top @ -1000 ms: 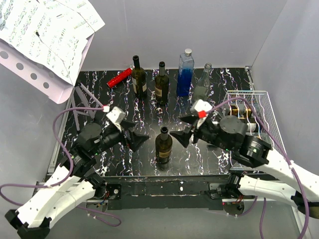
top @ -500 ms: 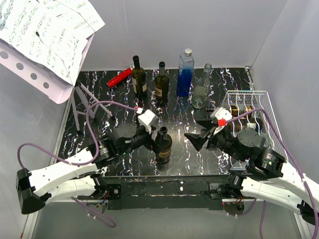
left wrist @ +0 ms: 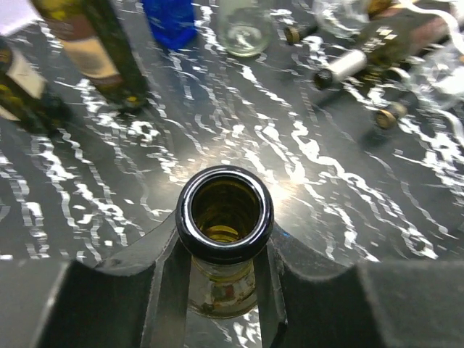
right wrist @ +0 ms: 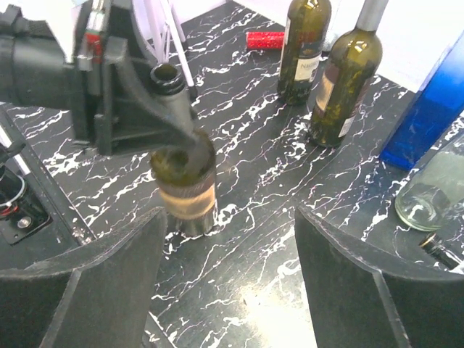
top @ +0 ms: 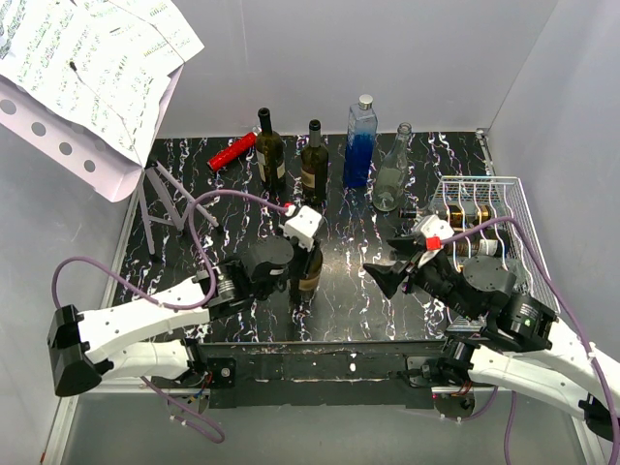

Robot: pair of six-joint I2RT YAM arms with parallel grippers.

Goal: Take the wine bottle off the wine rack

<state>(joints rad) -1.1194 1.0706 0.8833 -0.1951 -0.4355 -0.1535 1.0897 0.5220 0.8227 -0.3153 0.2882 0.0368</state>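
Observation:
My left gripper carries the bottle outward next to release it, since bare tabletop before the dark bottle by the red cylinder lies outward of that gripper.
A dark wine bottle stands upright on the black marbled tabletop, left of the white wire wine rack. My left gripper is shut on its neck. In the left wrist view the bottle's open mouth sits just above my left gripper, with a finger pressed on each side of the neck. The right wrist view shows the same bottle ahead and to the left of my right gripper. My right gripper is open and holds nothing. Other bottles lie in the rack.
Along the back stand two dark bottles, a blue bottle and a clear bottle. A red cylinder lies at the back left. A white stand with paper sheets occupies the left side.
My left gripper swung right to the standing bottle and shut on its neck. The right gripper drew back a little to the right, still open.

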